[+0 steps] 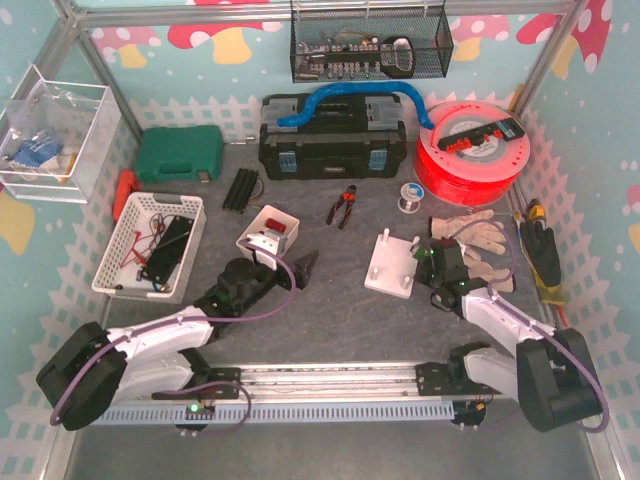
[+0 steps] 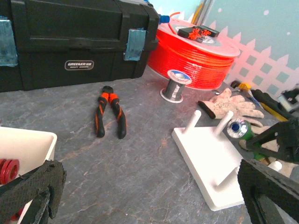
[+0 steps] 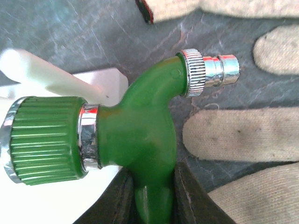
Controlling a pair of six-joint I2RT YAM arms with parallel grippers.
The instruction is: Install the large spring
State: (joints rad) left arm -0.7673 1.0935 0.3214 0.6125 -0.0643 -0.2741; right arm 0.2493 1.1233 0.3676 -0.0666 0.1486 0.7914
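My right gripper will next move outward and left in the top view and release the green fitting beside the pliers (image 1: pixel 355 209), as it overhangs the white base.
A white peg base (image 1: pixel 392 268) lies on the grey mat; it also shows in the left wrist view (image 2: pixel 210 158) and the right wrist view (image 3: pixel 70 84). My right gripper (image 1: pixel 445 265) is shut on a green fitting (image 3: pixel 140 130) with chrome ends and holds it at the base's right edge, over a work glove; its fingers (image 3: pixel 152 186) clamp the green stem. My left gripper (image 1: pixel 300 268) is open and empty, with its fingers wide apart (image 2: pixel 149 196), left of the base. A small white box (image 1: pixel 268 228) holds red coiled parts (image 2: pixel 8 170). No large spring shows clearly.
Pliers (image 1: pixel 343 205) and a solder spool (image 1: pixel 407 200) lie behind the base. A black toolbox (image 1: pixel 330 140) and a red filament reel (image 1: pixel 470 150) stand at the back. Work gloves (image 1: pixel 475 240) lie at the right and a white basket (image 1: pixel 150 245) at the left.
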